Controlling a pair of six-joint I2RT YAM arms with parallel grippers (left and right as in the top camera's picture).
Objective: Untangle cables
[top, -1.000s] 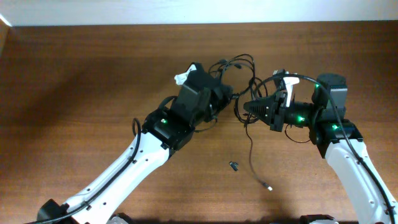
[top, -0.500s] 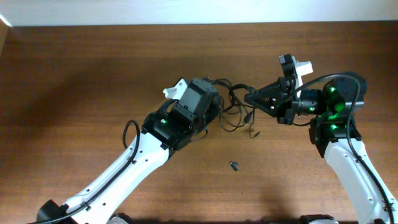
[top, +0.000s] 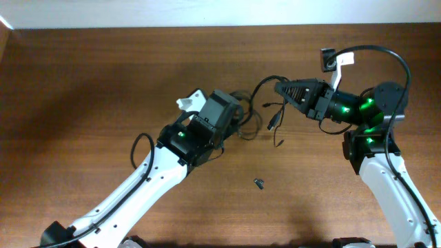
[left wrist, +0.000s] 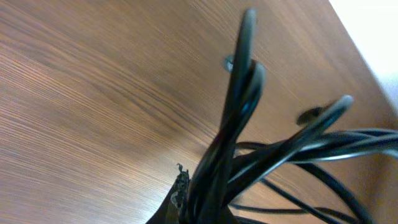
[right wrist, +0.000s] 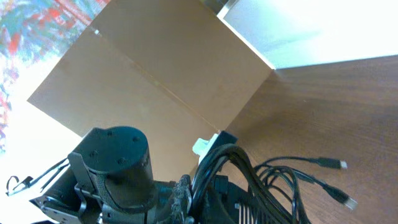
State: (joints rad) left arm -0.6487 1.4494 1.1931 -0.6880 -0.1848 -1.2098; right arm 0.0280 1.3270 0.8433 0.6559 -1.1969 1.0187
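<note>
My right gripper will move away from my left gripper, to the right in the overhead view, and then open, since cords (left wrist: 239,112) loop slack between my grippers.
The cables (top: 260,110) are thin black cords bunched between my two grippers above the table's middle, with loose plug ends (top: 273,125) hanging down. My left gripper (top: 238,114) is shut on the bundle's left side; in the left wrist view the cords (left wrist: 239,112) rise from its jaws (left wrist: 199,205). My right gripper (top: 281,89) is shut on the bundle's right side and is raised; in the right wrist view the strands (right wrist: 230,158) arch out of its jaws (right wrist: 193,202), and two plug ends (right wrist: 339,180) show to the right.
A tiny dark loose piece (top: 259,183) lies on the wooden table (top: 103,83) in front of the bundle. A thick black arm cable (top: 386,55) loops over the right arm. A white wall edge runs along the table's back.
My right gripper has lifted and swung toward the back with its cable strands. The long strand that lay on the table toward the front has been pulled up. The left gripper shifted slightly left.
</note>
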